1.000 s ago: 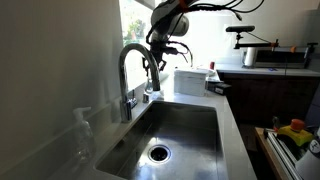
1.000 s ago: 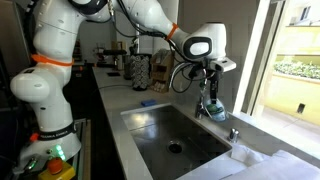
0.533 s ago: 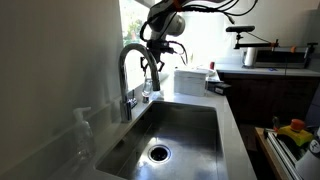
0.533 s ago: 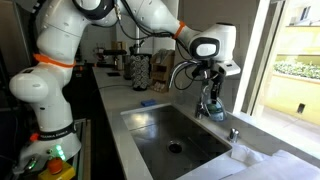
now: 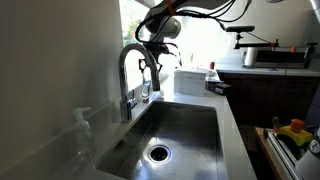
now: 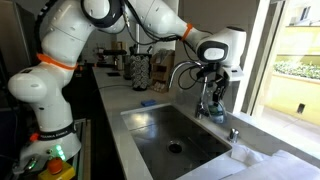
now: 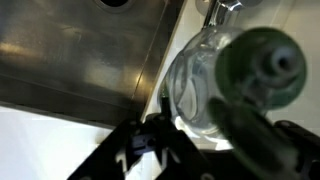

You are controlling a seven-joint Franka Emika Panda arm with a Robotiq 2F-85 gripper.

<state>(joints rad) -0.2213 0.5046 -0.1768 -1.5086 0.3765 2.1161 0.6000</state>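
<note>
The robot's gripper will next move outward and down with a turn, onto the ledge beside the faucet, to release the bottle, because the bottle still hangs above that ledge.
My gripper (image 7: 200,140) is shut on a clear bottle (image 7: 195,85) with a green cap (image 7: 255,65); the bottle fills the wrist view, with a dark finger on each side of it. In both exterior views the gripper (image 5: 152,72) (image 6: 213,92) hangs over the back edge of the steel sink (image 5: 226,130) (image 6: 121,122), right beside the arched faucet (image 5: 127,68) (image 6: 188,70) and by the window. The held bottle (image 6: 212,104) hangs just above the counter ledge behind the basin.
A second clear bottle (image 5: 82,135) (image 6: 235,133) stands on the ledge along the sink. A white box (image 5: 190,80) sits on the counter beyond the basin, and a blue sponge (image 6: 147,102) lies at its far end. A rack with silver-white items stands at the side.
The gripper has shifted a little towards the window ledge behind the faucet, still holding the bottle. Its jaws have not changed.
</note>
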